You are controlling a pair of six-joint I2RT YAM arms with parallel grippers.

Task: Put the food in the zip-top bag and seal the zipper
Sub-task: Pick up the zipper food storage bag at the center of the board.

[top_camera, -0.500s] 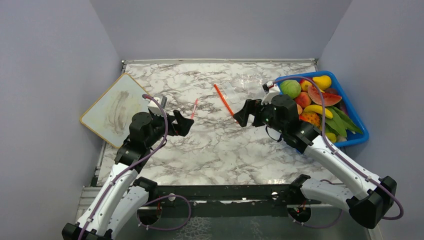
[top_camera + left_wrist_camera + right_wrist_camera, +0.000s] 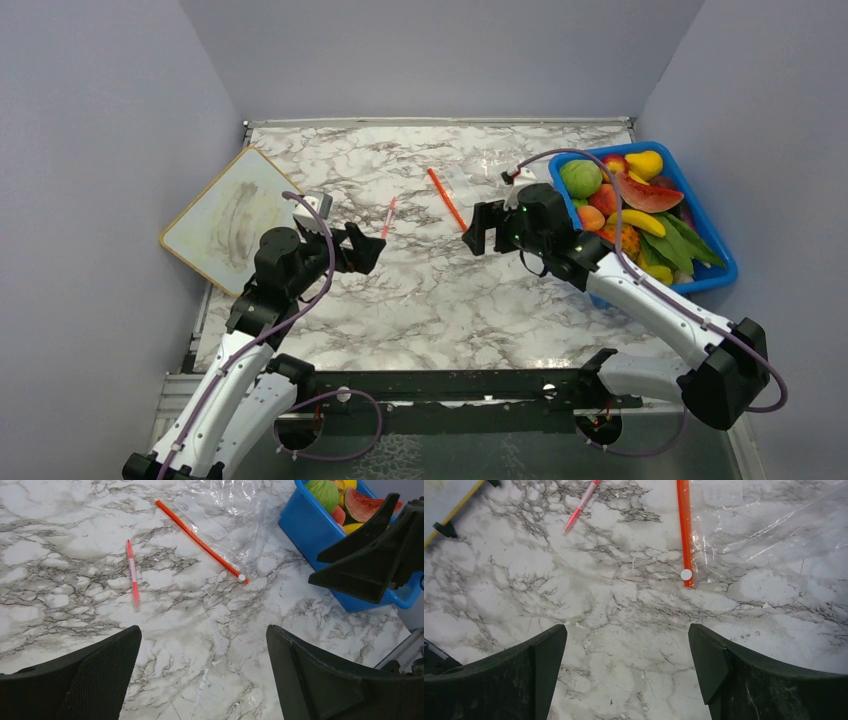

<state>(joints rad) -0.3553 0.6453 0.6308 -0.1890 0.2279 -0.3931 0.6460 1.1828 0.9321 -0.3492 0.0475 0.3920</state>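
Observation:
My right gripper should go down to the near end of the red-orange zipper [image 2: 464, 230] next and bring its fingers around the white slider, because the slider is there.
The clear zip-top bag [image 2: 478, 185] lies flat on the marble table, empty, its red-orange zipper [image 2: 447, 199] along the left edge. It also shows in the left wrist view [image 2: 227, 525] and the right wrist view [image 2: 764, 535], with the zipper [image 2: 684, 530] ending in a white slider. The food [image 2: 625, 200] sits in the blue bin [image 2: 715, 272]: a green round one, a watermelon slice, orange and red fruits. My right gripper [image 2: 478, 229] is open and empty just near of the zipper's end. My left gripper [image 2: 366, 248] is open and empty, left of the bag.
A short pink stick [image 2: 388, 216] lies on the table left of the bag, seen too in the left wrist view [image 2: 132, 572]. A whiteboard with a wooden frame [image 2: 225, 215] lies at the left edge. Grey walls close in the table.
My right gripper has moved a little left and away from the bin, toward the zipper's near end. My left gripper has barely shifted.

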